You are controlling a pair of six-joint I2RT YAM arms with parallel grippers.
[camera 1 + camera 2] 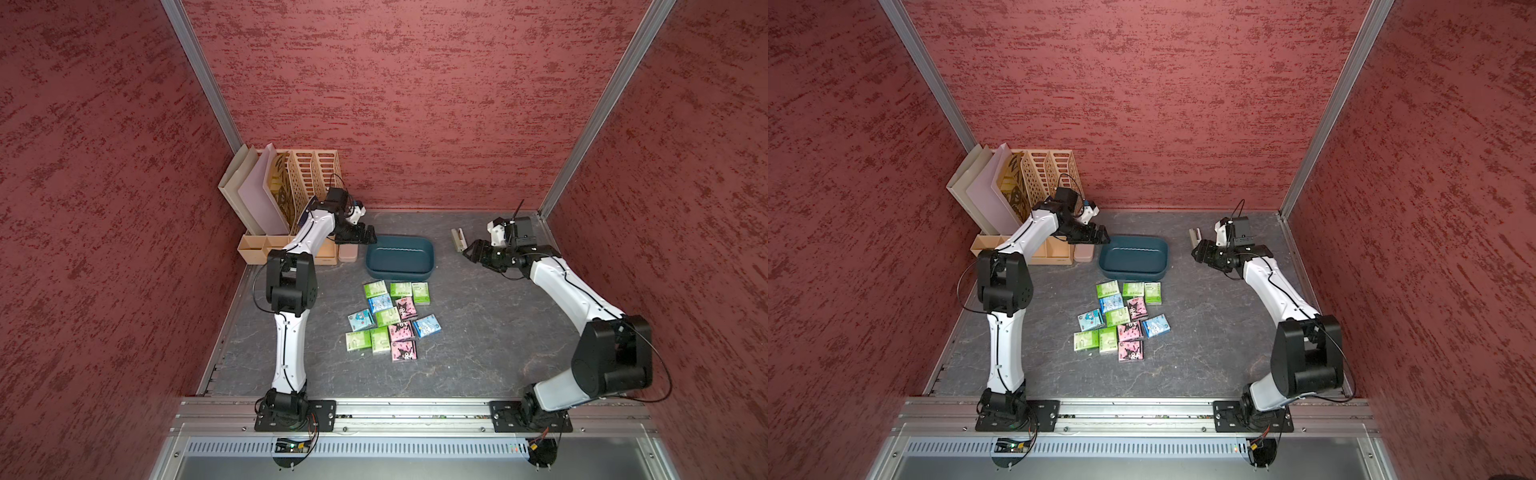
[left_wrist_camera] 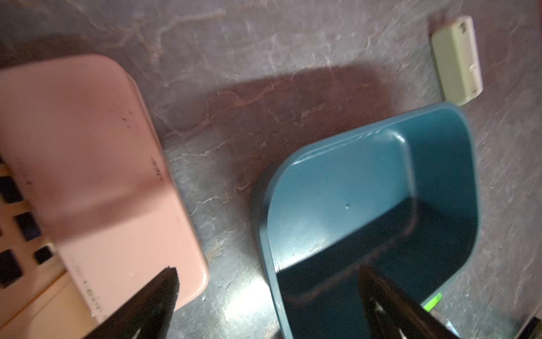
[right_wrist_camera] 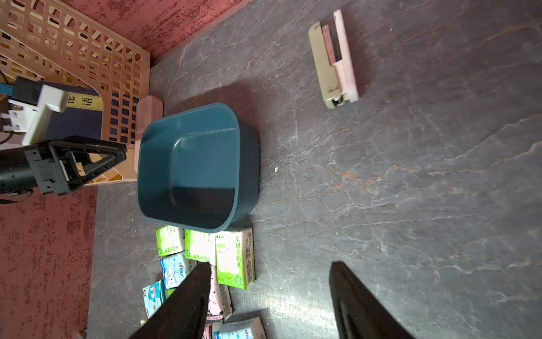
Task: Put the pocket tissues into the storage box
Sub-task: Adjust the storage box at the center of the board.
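My right gripper moves back and down onto the free long edge of the nearest green packet [image 1: 427, 293] [image 3: 246, 255] next, since bare floor beside it leaves room for a finger.
The pocket tissues [image 1: 388, 320] [image 1: 1121, 320] lie in a loose cluster of green, light blue and pink packets on the dark floor, just in front of the storage box [image 1: 400, 257] [image 1: 1133, 257]. This teal box [image 2: 366, 190] [image 3: 190, 164] holds nothing. My left gripper [image 1: 370, 239] [image 1: 1102, 239] [image 2: 268, 268] hangs open over the box's left end, with nothing between its fingers. Right of the box, my right gripper [image 1: 467, 251] [image 1: 1196, 251] [image 3: 271, 264] also stands open and bare above the floor. The right wrist view shows several packets [image 3: 234, 255] against the box's near wall.
A tall beige slotted file organiser [image 1: 307, 178] with folders fills the back left corner. A slim pink case [image 1: 348, 251] [image 2: 96, 176] stands between it and the box. A small beige stapler-like object [image 1: 458, 240] [image 3: 334, 61] lies at the back right. Red walls close in three sides.
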